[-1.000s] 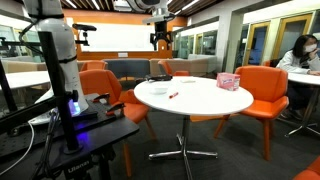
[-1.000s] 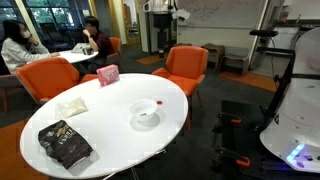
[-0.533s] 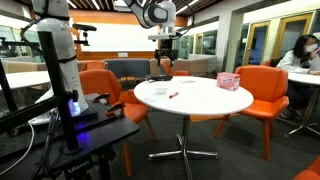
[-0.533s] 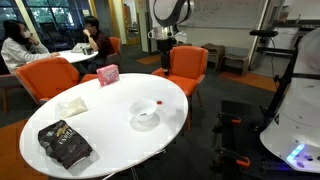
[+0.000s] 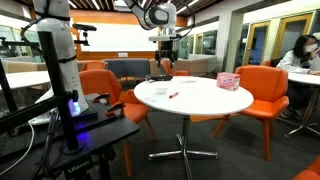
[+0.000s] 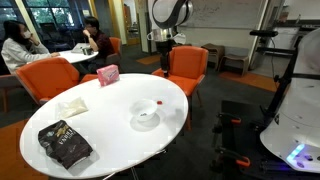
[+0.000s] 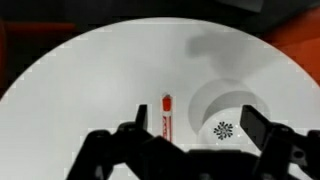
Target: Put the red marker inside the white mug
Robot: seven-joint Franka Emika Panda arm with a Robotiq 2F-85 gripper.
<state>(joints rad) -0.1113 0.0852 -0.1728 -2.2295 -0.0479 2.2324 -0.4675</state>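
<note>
Next, my gripper lowers and shifts to the left in the wrist view, onto the red marker [image 7: 167,117], since the marker lies off-center near one finger.
The red marker [image 7: 166,115] lies flat on the round white table [image 7: 80,70], just left of the white bowl [image 7: 225,105] in the wrist view. The bowl stands upright with a dark snowflake mark showing inside it. My gripper [image 7: 193,132] is open and empty, high above both, with the marker near its left finger and the bowl between the fingers. In both exterior views the gripper [image 5: 165,62] [image 6: 166,62] hangs over the table's edge, well above the marker [image 5: 173,95] [image 6: 159,102] and the bowl [image 5: 159,91] [image 6: 147,118].
A pink-and-white patterned box [image 5: 229,81] [image 6: 108,74] stands on the table away from the bowl. A black bag [image 6: 65,143] and a white packet [image 6: 72,105] lie on it too. Orange chairs [image 5: 262,92] [image 6: 186,66] ring the table. People sit at another table [image 6: 92,40].
The arm has come down from the top of the picture over the past second, so the gripper now hangs lower over the table's edge. It has barely moved in the last half second.
</note>
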